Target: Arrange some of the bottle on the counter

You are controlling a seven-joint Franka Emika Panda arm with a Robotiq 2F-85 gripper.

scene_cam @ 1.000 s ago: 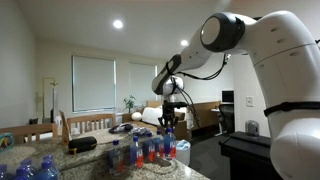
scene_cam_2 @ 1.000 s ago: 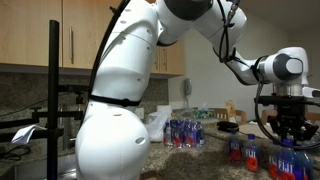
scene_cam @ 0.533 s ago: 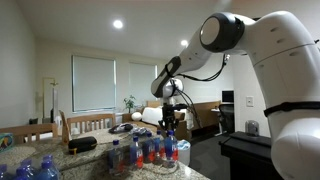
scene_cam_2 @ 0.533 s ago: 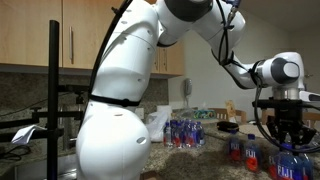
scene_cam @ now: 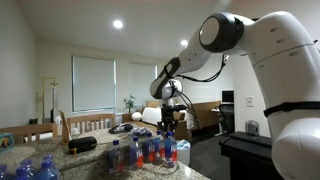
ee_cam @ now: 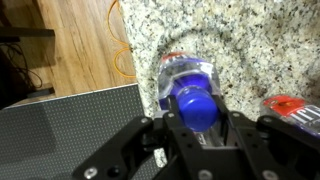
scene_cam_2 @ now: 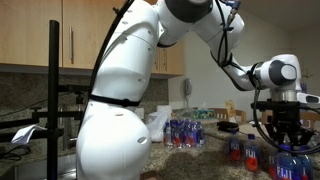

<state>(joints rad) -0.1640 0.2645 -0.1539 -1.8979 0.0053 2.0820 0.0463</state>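
Observation:
I will next ease my gripper straight down to the counter at the row's end and release the bottle there, since it already lines up with that spot.
In the wrist view a clear bottle with a blue cap sits between the fingers of my gripper, which is shut on it just below the cap. It hangs over the speckled counter close to the counter's edge. I cannot tell whether its base touches the counter. In both exterior views the gripper points straight down over a row of bottles with blue and red labels. A red-labelled bottle stands just to the right of the held one.
Another cluster of bottles stands further back by the wall. Blue-capped bottles and a black object lie elsewhere on the counter. Beyond the edge are wooden floor and a grey box.
The arm has shifted slightly sideways with the bottle still in the gripper. The jaws have not changed.

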